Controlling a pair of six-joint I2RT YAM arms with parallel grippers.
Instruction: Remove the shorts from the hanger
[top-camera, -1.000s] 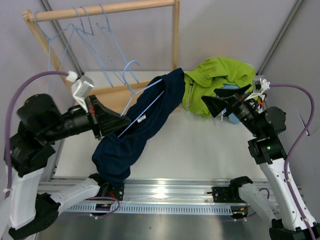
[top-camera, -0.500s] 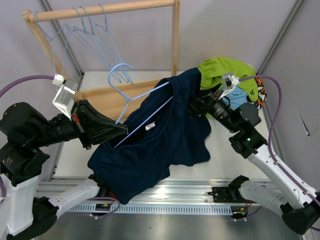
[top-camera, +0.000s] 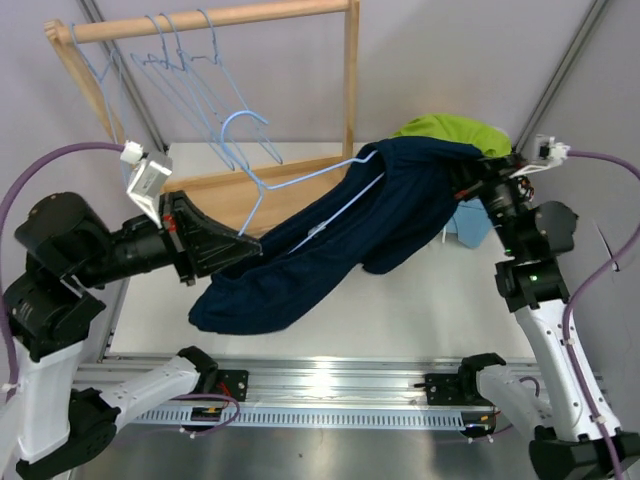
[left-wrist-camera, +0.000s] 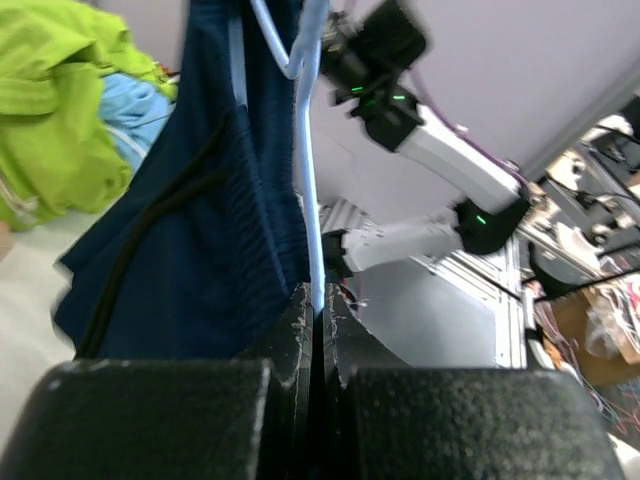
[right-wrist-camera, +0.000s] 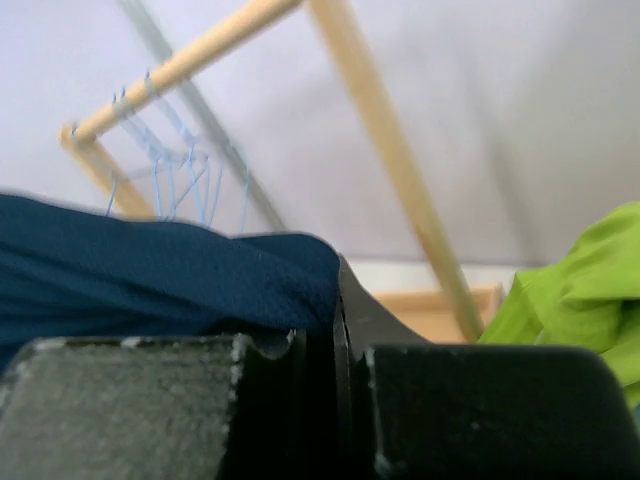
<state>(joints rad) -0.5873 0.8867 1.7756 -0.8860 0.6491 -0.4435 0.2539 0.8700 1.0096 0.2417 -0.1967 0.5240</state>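
Observation:
My right gripper should next pull the navy shorts (top-camera: 340, 240) off the hanger, then move them outward and let them go over the lime green shorts (top-camera: 445, 128), as shorts already lie in a heap below there.
Dark navy shorts (top-camera: 340, 240) hang stretched between my two grippers, threaded on a light-blue wire hanger (top-camera: 300, 183). My left gripper (top-camera: 250, 242) is shut on the hanger's sloping shoulder wire; in the left wrist view the jaws (left-wrist-camera: 318, 305) pinch the wire (left-wrist-camera: 308, 150) beside the navy shorts (left-wrist-camera: 190, 220). My right gripper (top-camera: 478, 172) is shut on the far upper end of the navy shorts (right-wrist-camera: 150, 270), with the fabric going in between its jaws (right-wrist-camera: 338, 330). Lime green shorts (top-camera: 445, 128) and light blue shorts (top-camera: 470, 220) lie heaped behind and under the right gripper.
A wooden rack (top-camera: 351, 80) stands at the back, and several empty light-blue hangers (top-camera: 180, 60) hang on its rod. Its wooden base (top-camera: 225, 190) lies under the held hanger. A metal rail (top-camera: 330, 385) runs along the near edge.
The right gripper went from open to shut on the navy shorts and pulled their end up and to the right. The shorts, bunched before, now hang stretched out along the hanger.

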